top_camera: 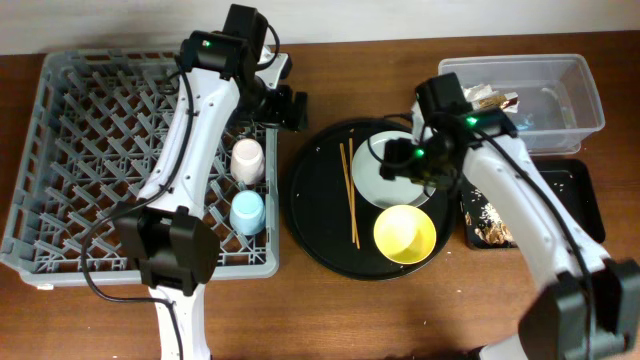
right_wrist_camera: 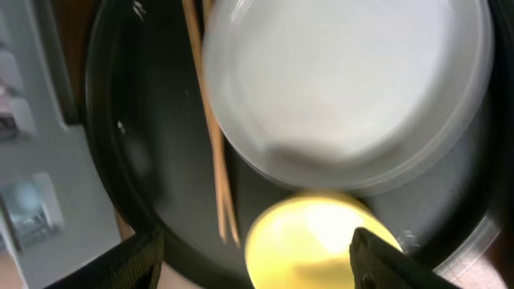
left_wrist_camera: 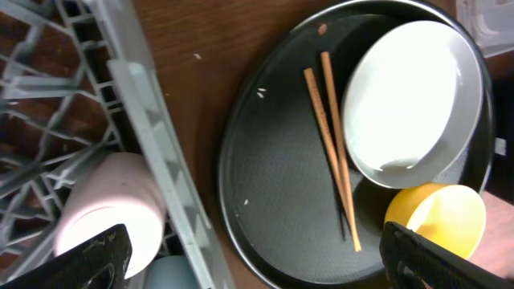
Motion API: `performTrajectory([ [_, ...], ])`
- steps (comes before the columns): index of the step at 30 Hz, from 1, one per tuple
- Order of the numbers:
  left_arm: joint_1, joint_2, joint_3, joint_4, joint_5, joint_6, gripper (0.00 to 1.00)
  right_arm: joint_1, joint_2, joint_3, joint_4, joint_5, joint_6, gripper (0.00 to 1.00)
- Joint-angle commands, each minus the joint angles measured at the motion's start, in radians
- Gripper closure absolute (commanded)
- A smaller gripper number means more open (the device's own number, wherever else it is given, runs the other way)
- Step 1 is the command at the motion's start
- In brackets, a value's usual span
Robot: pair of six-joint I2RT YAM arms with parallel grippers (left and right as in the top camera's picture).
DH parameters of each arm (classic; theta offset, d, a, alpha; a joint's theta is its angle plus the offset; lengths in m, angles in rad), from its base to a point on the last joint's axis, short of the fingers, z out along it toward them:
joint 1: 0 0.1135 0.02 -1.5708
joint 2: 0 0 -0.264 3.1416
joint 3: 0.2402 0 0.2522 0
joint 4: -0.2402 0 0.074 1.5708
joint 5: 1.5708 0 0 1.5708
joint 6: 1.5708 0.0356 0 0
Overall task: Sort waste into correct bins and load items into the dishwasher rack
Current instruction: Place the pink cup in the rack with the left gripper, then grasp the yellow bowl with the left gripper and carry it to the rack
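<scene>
Back and to the right in the overhead view, I need to bring my left gripper down onto the yellow bowl's rim by the chopsticks, as the bowl is still unracked.
The grey dishwasher rack (top_camera: 100, 150) holds the pink cup (top_camera: 247, 160) and the blue cup (top_camera: 247, 212) near its right edge. The pale plate (top_camera: 385, 180), the chopsticks (top_camera: 351, 195) and the yellow bowl (top_camera: 405, 234) lie on a round black tray (top_camera: 320, 200). My left gripper (top_camera: 285, 105) is open and empty over the rack's right rim; its view shows the pink cup (left_wrist_camera: 112, 209) and chopsticks (left_wrist_camera: 331, 144). My right gripper (top_camera: 405, 160) is open and empty above the plate (right_wrist_camera: 345, 80) and bowl (right_wrist_camera: 313, 241).
The clear tub (top_camera: 560, 90) at the back right holds crumpled paper and wrapper (top_camera: 490, 100). The shallow black tray (top_camera: 580, 200) in front of it holds tan scraps (top_camera: 488, 215). Brown table shows between the rack and the round tray.
</scene>
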Motion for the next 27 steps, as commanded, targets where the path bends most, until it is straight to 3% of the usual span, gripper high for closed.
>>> performTrajectory([
  [1, -0.012, 0.003, 0.015, 0.009, 0.036, 0.009, 0.02, 0.006, -0.050, -0.001, -0.066, 0.074, -0.006, 0.29],
  [8, -0.039, 0.003, 0.015, 0.042, 0.035, 0.008, 0.01, 0.003, -0.041, -0.118, -0.114, 0.247, -0.003, 0.33],
  [17, -0.110, 0.003, 0.014, 0.082, 0.036, 0.008, 0.01, 0.001, -0.041, -0.237, -0.050, 0.249, 0.004, 0.41],
  [21, -0.204, 0.009, -0.002, -0.010, 0.036, -0.040, 0.03, -0.094, -0.073, -0.055, -0.031, 0.182, 0.027, 0.33],
  [22, -0.252, 0.010, -0.017, -0.015, 0.035, -0.040, 0.06, -0.135, -0.079, 0.023, -0.038, 0.173, 0.027, 0.26],
  [25, -0.387, 0.010, -0.131, 0.021, -0.035, -0.040, 0.07, -0.233, -0.079, 0.179, -0.079, 0.171, 0.019, 0.21],
  [27, -0.435, 0.010, -0.217, 0.074, -0.044, -0.040, 0.07, -0.268, -0.079, 0.190, -0.089, 0.171, 0.019, 0.21],
])
